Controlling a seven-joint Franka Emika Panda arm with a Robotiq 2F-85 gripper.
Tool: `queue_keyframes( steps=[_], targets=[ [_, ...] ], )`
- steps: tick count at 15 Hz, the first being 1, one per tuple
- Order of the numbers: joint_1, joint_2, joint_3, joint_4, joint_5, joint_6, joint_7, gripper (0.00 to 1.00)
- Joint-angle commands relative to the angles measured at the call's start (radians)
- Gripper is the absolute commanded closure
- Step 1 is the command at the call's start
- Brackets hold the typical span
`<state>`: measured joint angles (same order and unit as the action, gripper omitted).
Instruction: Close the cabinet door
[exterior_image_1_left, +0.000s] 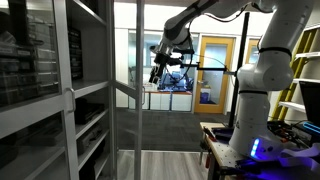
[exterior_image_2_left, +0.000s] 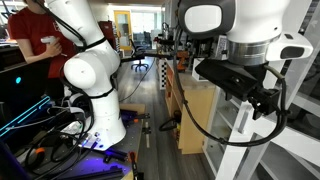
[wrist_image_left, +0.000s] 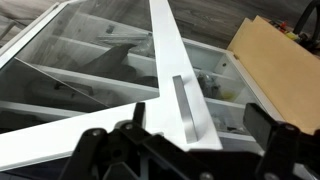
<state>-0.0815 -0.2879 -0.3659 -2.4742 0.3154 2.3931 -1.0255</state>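
My gripper will next turn to line up with the grey handle and move in onto its near end (wrist_image_left: 189, 130), because the handle sits slanted between my open fingers.
The cabinet door (wrist_image_left: 170, 70) is a clear-glass door in a pale grey frame; in the wrist view its frame runs diagonally, with the small handle (wrist_image_left: 186, 106) on it. My gripper (wrist_image_left: 198, 135) is open, its two black fingers on either side of the handle and just short of it. In an exterior view the door (exterior_image_1_left: 126, 93) stands swung out from the cabinet, with my gripper (exterior_image_1_left: 158, 66) close to its far edge at upper height. In an exterior view my gripper (exterior_image_2_left: 266, 100) is seen close up beside the white cabinet frame (exterior_image_2_left: 243, 140).
Cabinet shelves (exterior_image_1_left: 40, 80) fill the left behind glass. An orange wood-framed room door (exterior_image_1_left: 215, 70) stands behind. A person in red (exterior_image_2_left: 38, 40) stands past the robot base (exterior_image_2_left: 92, 85). A wooden unit (exterior_image_2_left: 186, 110) and a wooden board (wrist_image_left: 272, 58) are nearby.
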Motion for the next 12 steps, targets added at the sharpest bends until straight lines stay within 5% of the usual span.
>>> queue_keyframes(
  steps=[1,12],
  targets=[
    [-0.011,0.006,0.013,0.001,0.010,-0.001,-0.007,0.00],
    [0.002,0.042,0.014,0.009,0.040,0.016,-0.045,0.00]
  ],
)
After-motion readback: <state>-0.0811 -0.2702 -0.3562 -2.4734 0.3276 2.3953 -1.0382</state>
